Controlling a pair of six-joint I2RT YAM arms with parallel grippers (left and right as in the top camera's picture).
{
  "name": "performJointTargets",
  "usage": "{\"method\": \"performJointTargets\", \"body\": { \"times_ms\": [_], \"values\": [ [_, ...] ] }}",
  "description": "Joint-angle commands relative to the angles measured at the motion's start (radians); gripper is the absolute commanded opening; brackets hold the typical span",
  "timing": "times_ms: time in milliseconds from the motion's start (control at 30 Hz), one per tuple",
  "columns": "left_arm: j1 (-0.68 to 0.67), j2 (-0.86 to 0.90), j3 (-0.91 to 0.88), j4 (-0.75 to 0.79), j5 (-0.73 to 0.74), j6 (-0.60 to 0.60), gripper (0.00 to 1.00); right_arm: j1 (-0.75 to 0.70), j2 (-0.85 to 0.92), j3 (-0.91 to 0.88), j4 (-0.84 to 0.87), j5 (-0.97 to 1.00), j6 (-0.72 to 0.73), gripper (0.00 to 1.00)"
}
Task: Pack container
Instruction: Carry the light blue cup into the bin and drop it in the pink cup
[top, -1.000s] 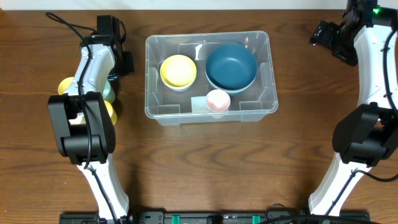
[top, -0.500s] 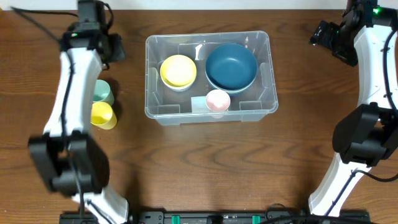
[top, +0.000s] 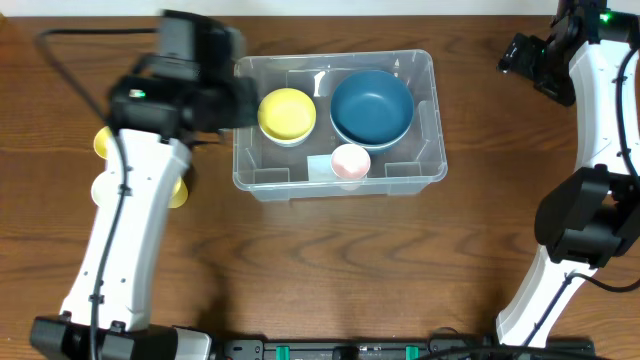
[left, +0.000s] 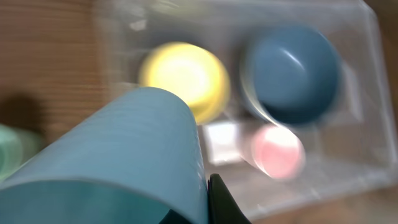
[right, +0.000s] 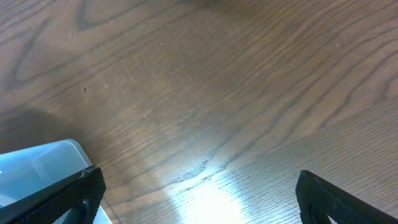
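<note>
I should move my left gripper to the right in the overhead view next, over the pink cup, and then down onto it, because the cup's round opening faces up and is uncovered.
The clear container stands at the table's middle back. It holds a yellow bowl, a dark blue bowl and a pink cup. My left gripper hovers at its left edge, shut on a light blue cup that fills the left wrist view. One dark fingertip presses the cup's side; the other is hidden behind it. The blurred container lies below the cup. My right gripper stands open over bare wood at the far right back, a container corner beside it.
Left of the container, under my left arm, two yellow cups peek out. A green cup shows at the left edge of the left wrist view. The right arm's base stands at the table's right.
My left arm has swung up from beside the cups on the left and rightwards to the container's left edge, carrying the blue cup. The right arm has not moved.
</note>
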Motion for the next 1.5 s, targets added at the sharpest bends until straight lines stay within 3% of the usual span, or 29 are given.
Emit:
{"method": "performJointTargets", "body": {
  "times_ms": [0,200,333,833,867,967,1033,1167,1467],
  "values": [
    [-0.116,0.009,0.002,-0.004,0.061,0.118,0.06,0.007,-0.003,0.005,0.0,-0.003,0.012,0.99],
    [-0.292,0.046,0.002,0.014,0.056,0.228,0.06,0.007,-0.003,0.005,0.0,-0.003,0.012,0.99],
    [-0.351,0.103,0.002,0.024,0.017,0.238,0.06,0.006,-0.003,0.005,0.0,-0.003,0.012,0.99],
    [-0.37,0.341,0.002,0.033,0.005,0.238,0.06,0.007,-0.003,0.005,0.0,-0.003,0.012,0.99],
    [-0.37,0.349,0.002,0.033,0.005,0.238,0.11,0.007,-0.003,0.005,0.0,-0.003,0.012,0.99],
    [-0.37,0.361,0.002,0.034,0.004,0.238,0.57,0.007,-0.003,0.005,0.0,-0.003,0.012,0.99],
    [-0.368,0.361,0.002,0.042,0.004,0.238,0.73,0.008,-0.003,0.005,0.0,-0.003,0.012,0.99],
    [-0.354,0.343,0.011,0.062,0.004,0.237,0.8,0.007,-0.003,0.005,0.0,-0.003,0.012,0.99],
    [-0.234,0.193,0.11,-0.046,-0.022,0.204,0.8,0.008,-0.003,0.005,0.0,-0.003,0.012,0.99]
  ]
}}
